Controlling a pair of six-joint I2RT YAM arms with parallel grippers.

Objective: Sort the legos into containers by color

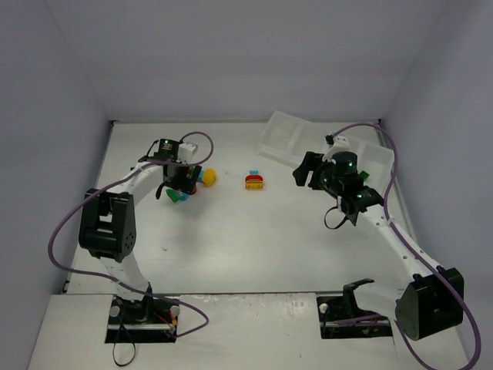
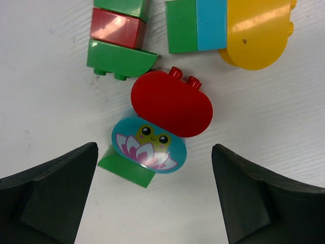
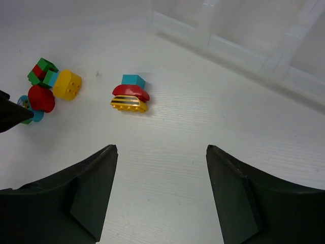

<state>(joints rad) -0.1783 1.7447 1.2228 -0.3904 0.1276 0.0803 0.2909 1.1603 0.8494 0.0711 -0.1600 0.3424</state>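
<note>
My left gripper lowers with a slight turn next, its open fingers coming beside the teal brick's rounded ends, since the brick lies at an angle between them.
A cluster of legos lies under my left gripper (image 2: 155, 148), which is open and low over the table. Between and just ahead of its fingers sit a red rounded brick (image 2: 171, 104) and a teal round brick with a frog picture (image 2: 149, 147) resting on a green piece (image 2: 124, 168). Beyond them are a green-red-green stack (image 2: 118, 38) and a green, teal and yellow piece (image 2: 238, 30). A separate teal-red-yellow striped stack (image 3: 130, 94) stands mid-table. My right gripper (image 3: 161, 148) hangs open and empty in front of it. The containers (image 1: 277, 129) lie at the back right, partly hidden by the right arm.
White walls (image 1: 77, 92) close in the table on three sides. The left arm's purple cable (image 1: 202, 142) loops above the brick cluster. The container tray's translucent rim (image 3: 223, 48) runs diagonally behind the striped stack.
</note>
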